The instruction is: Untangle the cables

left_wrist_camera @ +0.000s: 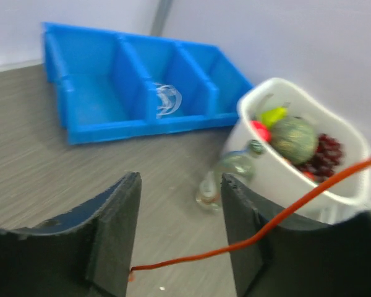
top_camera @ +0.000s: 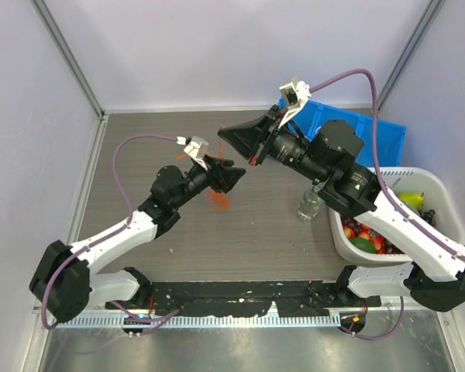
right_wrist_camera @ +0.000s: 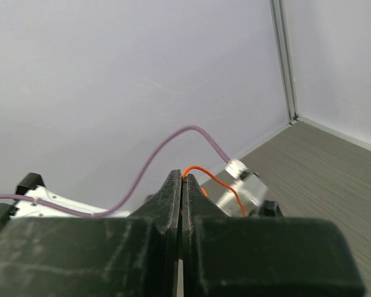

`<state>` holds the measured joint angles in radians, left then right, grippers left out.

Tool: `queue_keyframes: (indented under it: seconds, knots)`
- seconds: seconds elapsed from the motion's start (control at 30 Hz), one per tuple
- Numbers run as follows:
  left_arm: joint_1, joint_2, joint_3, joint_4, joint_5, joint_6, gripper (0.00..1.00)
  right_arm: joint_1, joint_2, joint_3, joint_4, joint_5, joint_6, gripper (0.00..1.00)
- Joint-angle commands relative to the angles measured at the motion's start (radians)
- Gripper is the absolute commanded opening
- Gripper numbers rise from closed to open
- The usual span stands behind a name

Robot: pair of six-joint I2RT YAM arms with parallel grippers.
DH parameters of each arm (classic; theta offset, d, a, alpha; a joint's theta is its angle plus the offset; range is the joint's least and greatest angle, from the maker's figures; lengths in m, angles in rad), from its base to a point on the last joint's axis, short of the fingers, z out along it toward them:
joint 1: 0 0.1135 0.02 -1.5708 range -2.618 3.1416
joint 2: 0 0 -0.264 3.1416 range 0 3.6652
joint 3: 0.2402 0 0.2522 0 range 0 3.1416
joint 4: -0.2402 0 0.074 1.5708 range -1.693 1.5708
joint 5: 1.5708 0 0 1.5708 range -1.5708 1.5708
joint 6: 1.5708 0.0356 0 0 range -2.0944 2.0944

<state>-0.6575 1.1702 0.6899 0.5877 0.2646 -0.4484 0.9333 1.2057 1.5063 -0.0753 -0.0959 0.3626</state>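
Note:
The right gripper goes to the right in the top view next, then down over the bin's nearest empty section (top_camera: 303,118), since that lies below it on that side.
My right gripper (top_camera: 222,134) is raised above the table, shut on a thin red-orange cable (right_wrist_camera: 213,176) that loops out from its fingertips. My left gripper (top_camera: 234,173) is open. The red-orange cable (left_wrist_camera: 247,241) runs across the gap between its fingers (left_wrist_camera: 114,223), and one end touches the left finger. In the top view a small red-orange clump (top_camera: 218,201) hangs or lies just under the left gripper; I cannot tell which. A white cable (left_wrist_camera: 167,99) lies curled in the middle compartment of the blue bin.
A blue three-compartment bin (top_camera: 372,128) stands at the back right, but at the back left in the left wrist view (left_wrist_camera: 93,105). A white basket (top_camera: 434,182) of fruit sits at the right. A clear bottle (top_camera: 310,205) stands beside it. Walls enclose the table.

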Motion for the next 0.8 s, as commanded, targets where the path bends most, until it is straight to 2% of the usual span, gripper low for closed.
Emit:
queue_keyframes:
  seconds: [0.0,0.1,0.23,0.37,0.43,0.53,0.67,0.77]
  knots:
    - [-0.001,0.11,-0.022,0.013,-0.257,0.06,0.54,0.002,0.005,0.126,0.109,-0.051,0.032,0.01]
    - [0.012,0.227,-0.075,0.069,-0.353,0.031,0.49,0.002,0.028,0.201,0.12,-0.059,0.058,0.01]
    - [0.05,0.376,-0.096,0.098,-0.36,-0.027,0.42,0.002,0.048,0.339,0.129,-0.059,0.087,0.01]
    - [0.084,0.402,-0.138,0.101,-0.373,-0.087,0.4,0.004,0.049,0.394,0.124,-0.067,0.078,0.01]
    - [0.085,0.376,-0.153,0.083,-0.381,-0.093,0.41,0.002,0.034,0.362,0.123,-0.044,0.058,0.01]
    - [0.085,0.304,-0.132,-0.038,-0.404,-0.114,0.45,0.002,-0.007,0.276,0.134,-0.005,0.039,0.01]
    - [0.087,0.159,-0.118,-0.215,-0.4,-0.145,0.56,0.002,-0.063,0.094,0.163,0.036,0.021,0.01]
    - [0.088,0.002,-0.119,-0.308,-0.377,-0.153,0.64,0.004,-0.083,0.034,0.143,0.093,-0.02,0.01]
